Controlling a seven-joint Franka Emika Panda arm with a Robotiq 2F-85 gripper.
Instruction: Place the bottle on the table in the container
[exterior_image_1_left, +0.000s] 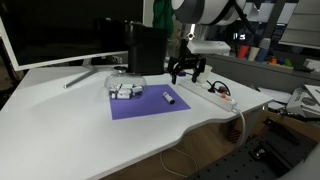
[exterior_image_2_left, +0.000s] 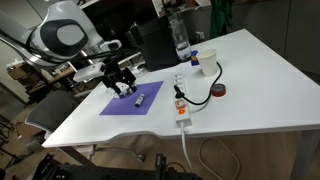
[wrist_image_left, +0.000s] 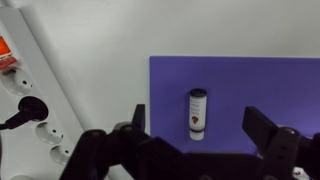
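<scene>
My open gripper comes down toward the purple mat (wrist_image_left: 270, 80) and around the bottle's white body (wrist_image_left: 197, 118) next, since the bottle's body lies below it, between the wide-set fingers.
A small white bottle with a dark cap (wrist_image_left: 197, 110) lies on its side on a purple mat (wrist_image_left: 270, 80). It also shows in both exterior views (exterior_image_1_left: 168, 97) (exterior_image_2_left: 140, 99). A clear container (exterior_image_1_left: 125, 87) holding small pale items sits at the mat's far corner; in the wrist view it is mostly out of sight. My gripper (exterior_image_1_left: 187, 68) (exterior_image_2_left: 120, 80) hovers above the mat, open and empty. In the wrist view its two fingers (wrist_image_left: 196, 128) stand wide apart on either side of the bottle, well above it.
A white power strip (exterior_image_1_left: 222, 95) (exterior_image_2_left: 180, 105) (wrist_image_left: 30, 90) with a black plug lies beside the mat. A tall clear bottle (exterior_image_2_left: 181, 45), a white cup (exterior_image_2_left: 195, 62) and a red roll (exterior_image_2_left: 218, 91) stand beyond it. A monitor (exterior_image_1_left: 60, 30) is at the back.
</scene>
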